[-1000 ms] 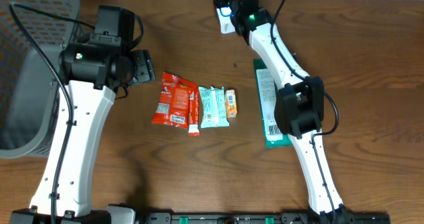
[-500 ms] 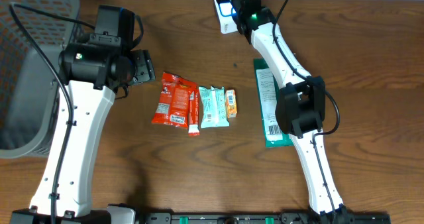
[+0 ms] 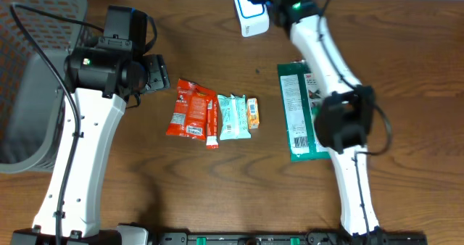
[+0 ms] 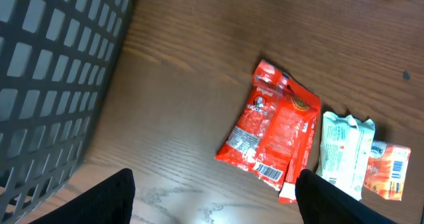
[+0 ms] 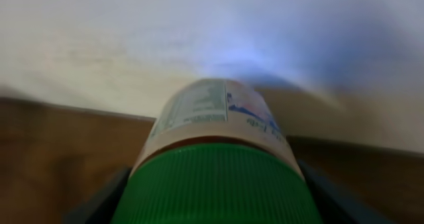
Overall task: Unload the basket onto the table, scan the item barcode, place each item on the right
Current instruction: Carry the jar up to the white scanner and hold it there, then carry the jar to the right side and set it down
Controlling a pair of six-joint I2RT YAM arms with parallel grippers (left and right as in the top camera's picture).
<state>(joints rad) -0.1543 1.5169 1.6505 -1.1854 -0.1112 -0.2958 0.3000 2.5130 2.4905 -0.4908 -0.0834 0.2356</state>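
Note:
The bottle needs to go to the right in the overhead view, back and down next, with my right gripper. I should release it there, since that side has empty wood.
A bottle with a ribbed green cap and a white printed label fills the right wrist view, and my right gripper is shut on it, a dark finger on either side of the cap. A bluish glow falls on the pale surface behind the bottle. In the overhead view the right arm reaches to the table's far edge, beside a white scanner with a blue light; the bottle itself is hidden there. My left gripper hangs open above bare wood, left of the red packets, holding nothing.
A teal pack and a small orange pack lie right of the red packets. A long green package lies under the right arm. A grey mesh basket stands at far left.
The right arm has swung to the right along the far edge, uncovering more of the white scanner. The left arm and the packets have not moved.

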